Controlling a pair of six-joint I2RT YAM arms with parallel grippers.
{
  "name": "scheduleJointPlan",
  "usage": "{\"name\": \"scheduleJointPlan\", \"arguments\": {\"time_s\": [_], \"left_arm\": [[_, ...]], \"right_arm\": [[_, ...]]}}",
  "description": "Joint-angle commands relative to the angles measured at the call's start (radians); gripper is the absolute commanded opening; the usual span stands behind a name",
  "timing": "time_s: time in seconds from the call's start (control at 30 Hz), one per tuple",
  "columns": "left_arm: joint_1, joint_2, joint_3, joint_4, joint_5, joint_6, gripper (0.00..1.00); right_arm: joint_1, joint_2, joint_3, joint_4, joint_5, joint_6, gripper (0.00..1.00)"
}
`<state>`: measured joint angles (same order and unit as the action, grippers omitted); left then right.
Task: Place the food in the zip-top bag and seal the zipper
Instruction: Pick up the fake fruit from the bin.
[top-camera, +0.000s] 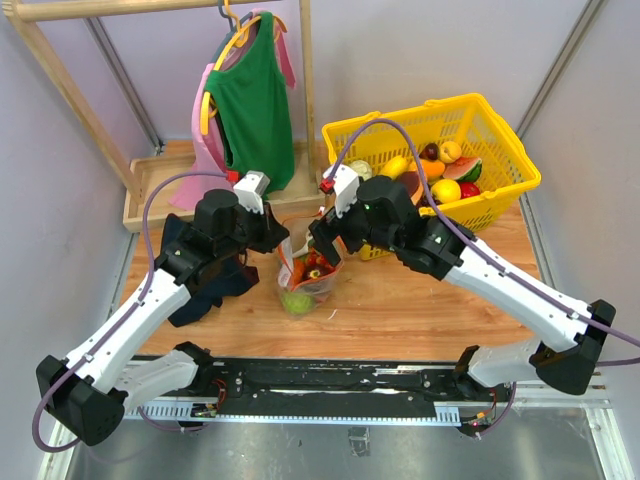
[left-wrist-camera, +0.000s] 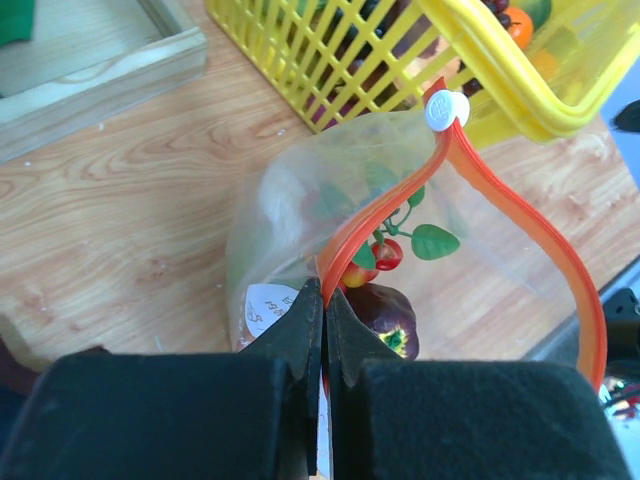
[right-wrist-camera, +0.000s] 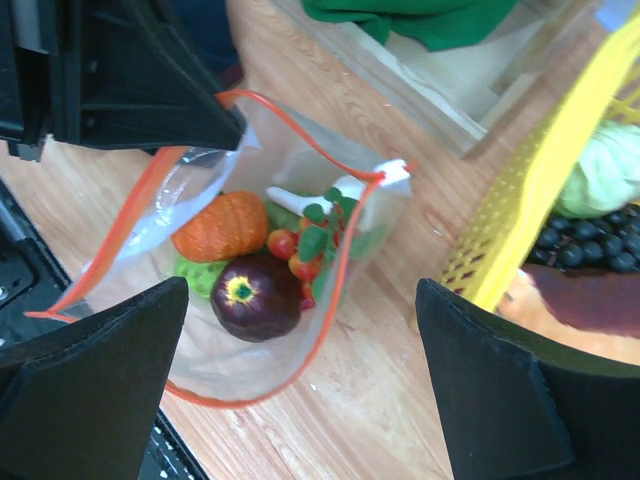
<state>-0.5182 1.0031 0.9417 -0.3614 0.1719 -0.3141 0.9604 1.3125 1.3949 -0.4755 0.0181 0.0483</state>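
The basket's dark round fruit (top-camera: 430, 152) is outward from my right gripper, to its right in the top view. My right gripper will move over to it next and go down around it.
The clear zip-top bag (top-camera: 318, 288) stands open between my two grippers. My left gripper (left-wrist-camera: 323, 300) is shut on the bag's mouth edge, pinching the orange-red zipper (left-wrist-camera: 530, 235) near the white label. The zipper's white slider (left-wrist-camera: 446, 110) sits at the far end of the strip. Inside the bag lies food: an orange pumpkin (right-wrist-camera: 222, 226), a dark purple fruit (right-wrist-camera: 255, 295), a green piece (right-wrist-camera: 195, 275) and small red tomatoes on a vine (right-wrist-camera: 300, 250). My right gripper (right-wrist-camera: 300, 300) hangs wide open just above the bag's mouth, holding nothing.
A yellow basket (top-camera: 500, 130) with more toy fruit stands close behind and right of the bag. A wooden tray (top-camera: 145, 195) and a rack with a green garment (top-camera: 255, 95) are at the back left. A dark cloth (top-camera: 200, 290) lies under the left arm.
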Motion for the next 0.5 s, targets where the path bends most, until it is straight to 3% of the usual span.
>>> {"name": "scheduleJointPlan", "arguments": {"time_s": [0.0,0.3,0.47], "left_arm": [[0.007,-0.019,0.029,-0.005,-0.073,0.036,0.01],[0.007,0.002,0.028,-0.025,-0.166,0.041,0.00],[0.009,0.010,0.021,-0.013,-0.146,0.023,0.00]], "right_arm": [[-0.030,-0.020,0.069,-0.099,0.130,0.004,0.96],[-0.310,0.010,0.183,-0.224,0.094,0.045,0.96],[-0.469,0.041,0.207,-0.243,0.086,0.066,0.96]]}}
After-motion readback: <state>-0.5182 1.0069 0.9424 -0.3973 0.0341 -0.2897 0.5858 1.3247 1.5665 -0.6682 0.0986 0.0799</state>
